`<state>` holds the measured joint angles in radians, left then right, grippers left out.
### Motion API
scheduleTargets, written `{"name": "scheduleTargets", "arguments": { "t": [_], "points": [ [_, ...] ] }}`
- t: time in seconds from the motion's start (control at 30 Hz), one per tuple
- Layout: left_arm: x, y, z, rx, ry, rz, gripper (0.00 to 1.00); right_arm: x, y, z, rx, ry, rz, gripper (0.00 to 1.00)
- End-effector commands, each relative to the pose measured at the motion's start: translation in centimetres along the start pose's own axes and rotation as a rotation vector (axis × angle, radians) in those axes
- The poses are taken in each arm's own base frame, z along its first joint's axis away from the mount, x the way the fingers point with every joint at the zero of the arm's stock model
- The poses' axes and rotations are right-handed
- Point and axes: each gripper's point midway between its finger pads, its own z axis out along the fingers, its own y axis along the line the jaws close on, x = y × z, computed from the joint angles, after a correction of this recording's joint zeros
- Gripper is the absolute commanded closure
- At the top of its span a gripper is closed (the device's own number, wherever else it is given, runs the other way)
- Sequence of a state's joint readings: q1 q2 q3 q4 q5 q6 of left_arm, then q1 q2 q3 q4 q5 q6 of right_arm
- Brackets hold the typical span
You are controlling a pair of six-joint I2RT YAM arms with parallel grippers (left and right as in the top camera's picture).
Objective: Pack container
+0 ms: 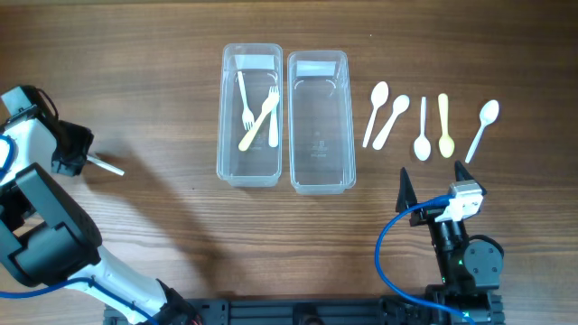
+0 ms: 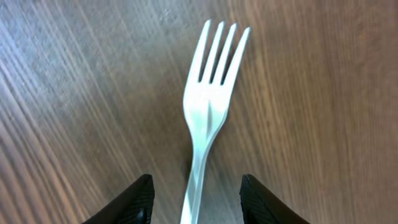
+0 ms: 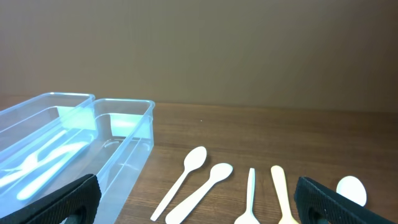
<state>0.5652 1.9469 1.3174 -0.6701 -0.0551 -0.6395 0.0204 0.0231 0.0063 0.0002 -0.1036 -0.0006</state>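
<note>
I should next lower my left gripper's open fingers onto the white fork at its neck (image 1: 91, 160) (image 2: 199, 159) and close them, because the fork's handle lies flat below and is already lined up between them.
Two clear containers stand mid-table. The left container (image 1: 250, 171) holds three forks (image 1: 257, 113). The right container (image 1: 318, 181) looks empty. Several white and cream spoons (image 1: 423, 126) lie in a row to its right, and they also show in the right wrist view (image 3: 214, 180). My left gripper (image 1: 84, 159) is at the far left, low over the table. Its jaws (image 2: 196, 190) are open on either side of the handle of a white fork (image 2: 208, 106) that lies flat with its tines pointing away. My right gripper (image 1: 433, 183) is open and empty in front of the spoons (image 3: 196, 196).
The wooden table (image 1: 163, 81) carries nothing else. Both containers show at the left of the right wrist view (image 3: 118, 124). The right arm's base and blue cable (image 1: 388, 244) sit at the front right edge.
</note>
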Motion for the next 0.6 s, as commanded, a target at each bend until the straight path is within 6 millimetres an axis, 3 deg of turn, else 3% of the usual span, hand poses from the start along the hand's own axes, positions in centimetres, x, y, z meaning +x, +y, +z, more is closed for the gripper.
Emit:
{"name": "scheduleTargets", "arguments": {
  "t": [0.0,0.37,0.4,0.47,0.57],
  "points": [
    [0.0,0.2,0.5,-0.002,0.007,0.023,0.53,-0.1,-0.3,0.0,0.015,-0.007,0.0,0.0],
    [1.5,1.2,4.2,-0.054,0.073,0.028,0.53,-0.1,-0.3,0.0,0.015,-0.007,0.0,0.0],
    [1.5,1.1,4.2,-0.051,0.075,0.028,0.57,-0.1,-0.3,0.0,0.015,-0.007,0.0,0.0],
    [1.5,0.7,4.2,-0.033,0.076,0.027,0.92,-0.1,-0.3,0.0,0.015,-0.007,0.0,0.0],
    [1.4,0.1,3.9,-0.004,0.083,0.026,0.96,-0.1,-0.3,0.0,0.015,-0.007,0.0,0.0]
  ]
}}
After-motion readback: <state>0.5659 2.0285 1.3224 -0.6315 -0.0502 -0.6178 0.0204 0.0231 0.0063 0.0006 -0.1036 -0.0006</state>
